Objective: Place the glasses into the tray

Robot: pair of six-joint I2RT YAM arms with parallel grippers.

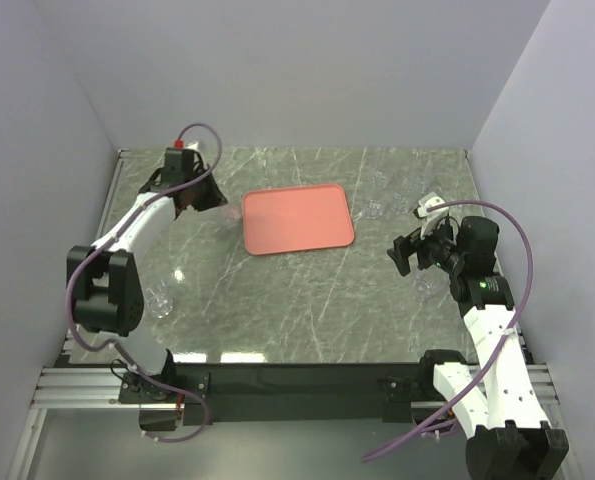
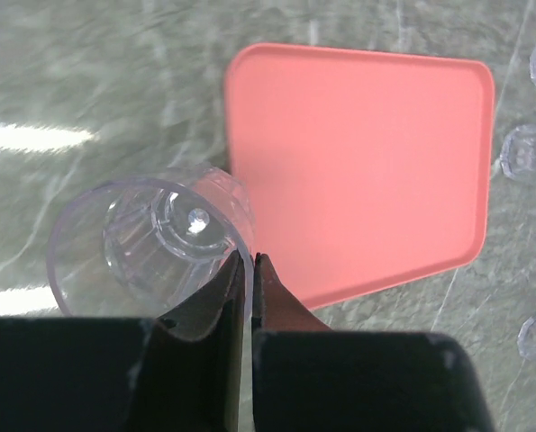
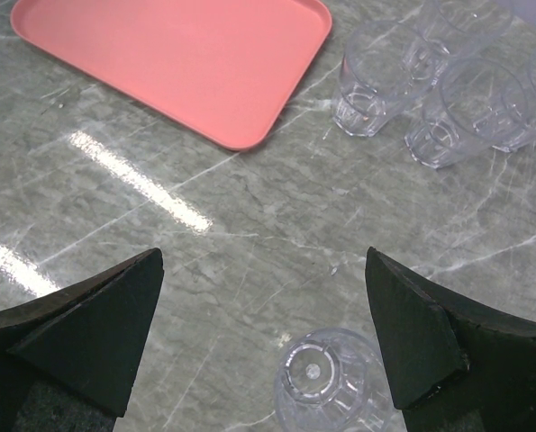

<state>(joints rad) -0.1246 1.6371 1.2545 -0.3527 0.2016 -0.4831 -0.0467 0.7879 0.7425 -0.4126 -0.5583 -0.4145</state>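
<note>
The glass still hangs beside the tray. I should bring my left gripper to the right in the top view, then down, over the tray's bare far corner [image 1: 258, 203] [image 2: 260, 85].
The salmon-pink tray [image 1: 297, 218] lies flat at the table's middle back and has nothing on it. My left gripper [image 1: 203, 198] is just left of it, shut on the rim of a clear glass [image 2: 150, 243] with one finger inside the glass and one outside; the tray [image 2: 367, 171] lies just beyond. My right gripper [image 1: 411, 252] is open and empty to the right of the tray. In the right wrist view a clear glass [image 3: 326, 382] stands on the table below and between the open fingers [image 3: 412, 333], untouched. The tray's corner [image 3: 186, 54] shows at the top left of that view.
Several clear glasses stand grouped right of the tray [image 1: 382, 195], also seen in the right wrist view [image 3: 376, 76] and the left wrist view [image 2: 527, 153]. One more glass [image 1: 160, 298] stands near the left arm's elbow. White walls enclose the marble table on three sides.
</note>
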